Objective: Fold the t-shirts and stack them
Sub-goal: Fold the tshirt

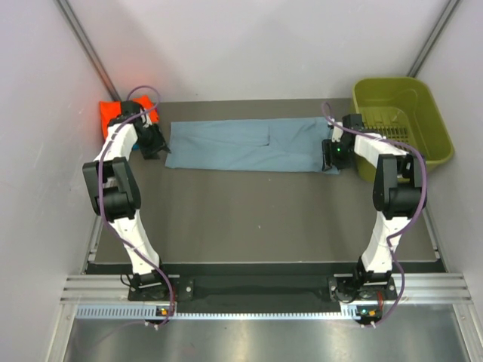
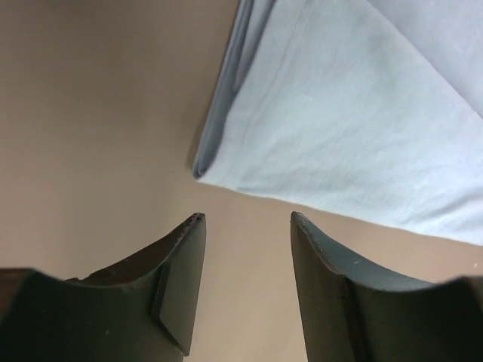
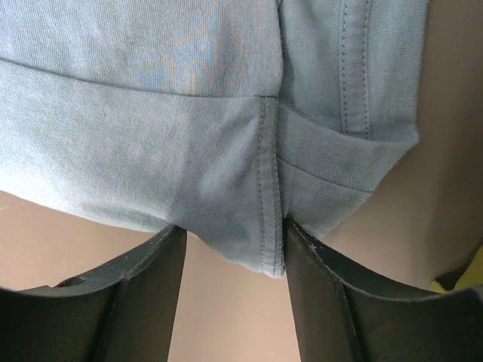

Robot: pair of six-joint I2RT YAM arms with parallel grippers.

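Observation:
I will move my left gripper down next and bring its open fingers around the shirt's near folded corner (image 1: 168, 165) (image 2: 204, 173), because only bare table is between my fingers.
A dusty grey-blue t-shirt (image 1: 249, 145) lies flat across the far part of the table, folded into a long strip running left to right. My left gripper (image 1: 160, 151) hovers just off its left end. In the left wrist view this gripper (image 2: 247, 217) is open, with bare table between its fingers and the shirt's folded corner (image 2: 226, 151) just ahead. My right gripper (image 1: 330, 160) is at the shirt's right end. Its jaws (image 3: 230, 226) stand open, and a seamed hem of the shirt (image 3: 268, 188) reaches down between the fingertips. A folded bright orange t-shirt (image 1: 112, 115) sits at the far left corner.
An olive-green plastic basket (image 1: 404, 121) stands at the far right, close behind my right arm; a sliver of it (image 3: 464, 275) shows in the right wrist view. White walls close in on both sides. Brown table surface (image 1: 256, 211) stretches between the shirt and the arm bases.

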